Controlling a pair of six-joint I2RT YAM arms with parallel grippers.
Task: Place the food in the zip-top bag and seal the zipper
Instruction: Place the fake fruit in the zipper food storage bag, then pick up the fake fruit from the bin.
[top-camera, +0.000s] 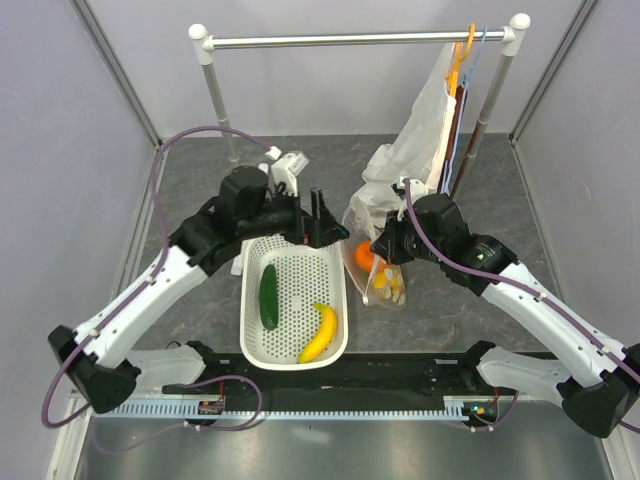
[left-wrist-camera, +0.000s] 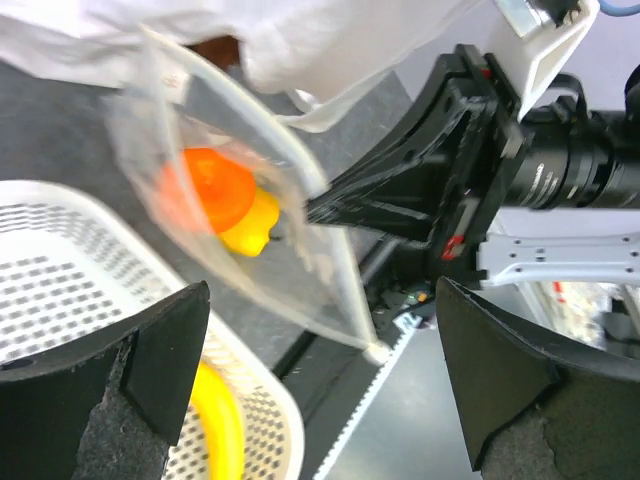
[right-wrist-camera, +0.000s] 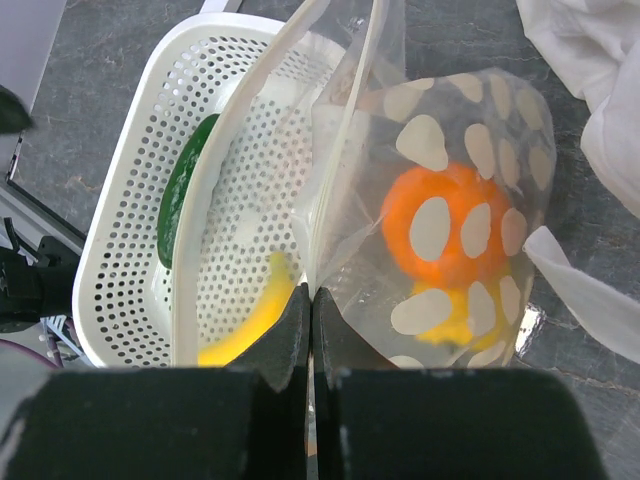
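The left gripper goes back and down onto the banana's middle (top-camera: 326, 336) in the basket (top-camera: 250, 330) next, since the banana lies below and nearer the base bar.
The dotted zip-top bag (top-camera: 382, 275) lies right of the white basket (top-camera: 250, 330) and holds the orange (top-camera: 363, 257) and the yellow pepper (right-wrist-camera: 455, 322). My right gripper (right-wrist-camera: 312, 300) is shut on the bag's mouth edge, holding the zipper strip (right-wrist-camera: 345, 130) up. The orange (right-wrist-camera: 440, 225) shows through the plastic. The cucumber (top-camera: 269, 296) and banana (top-camera: 320, 333) lie in the basket. My left gripper (top-camera: 318, 215) is open and empty above the basket's far rim, beside the bag. In the left wrist view the bag (left-wrist-camera: 250, 230) with the orange (left-wrist-camera: 205, 190) hangs ahead of the open fingers.
A clothes rail (top-camera: 360, 40) stands at the back with white cloth (top-camera: 415, 140) on hangers, draping down just behind the bag. The arms' base rail (top-camera: 330, 385) runs along the near edge.
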